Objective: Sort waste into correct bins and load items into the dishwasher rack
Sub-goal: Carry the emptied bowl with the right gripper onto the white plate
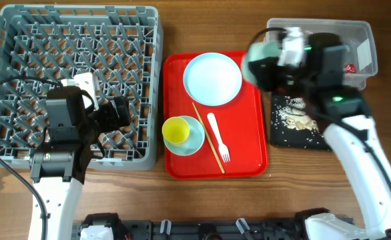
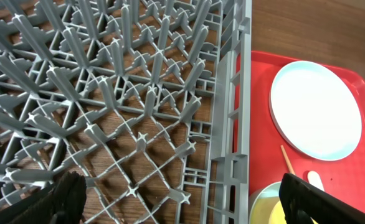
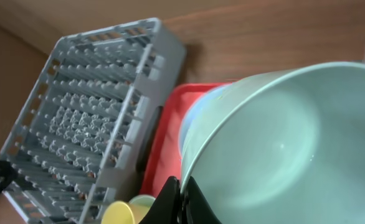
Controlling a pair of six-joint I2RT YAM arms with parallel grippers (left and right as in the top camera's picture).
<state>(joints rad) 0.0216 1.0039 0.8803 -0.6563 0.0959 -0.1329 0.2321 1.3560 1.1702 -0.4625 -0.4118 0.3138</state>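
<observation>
My right gripper moves down and to the left in the overhead view next, over that plate [image 1: 212,79] [image 3: 195,116], since it lies empty on the red tray.
My right gripper [image 1: 279,60] is shut on the rim of a pale blue bowl [image 1: 257,61], held tilted in the air between the red tray and the clear tub [image 1: 359,33]. The right wrist view shows the fingers [image 3: 185,199] pinching the bowl [image 3: 294,143]. The black tray [image 1: 282,137] holds rice leftovers [image 1: 295,115]. On the red tray [image 1: 249,153] lie the plate [image 1: 212,79], the yellow cup [image 1: 176,130] inside the second bowl [image 1: 194,141], the fork [image 1: 219,141] and the chopstick [image 1: 207,137]. My left gripper [image 2: 182,208] is open and empty over the grey rack [image 1: 75,40].
The clear tub holds a bit of red wrapper [image 1: 349,68] and a white scrap [image 1: 365,53], partly hidden by my right arm. The left wrist view shows the rack's right wall [image 2: 232,93] next to the red tray [image 2: 257,124] and the plate [image 2: 316,109].
</observation>
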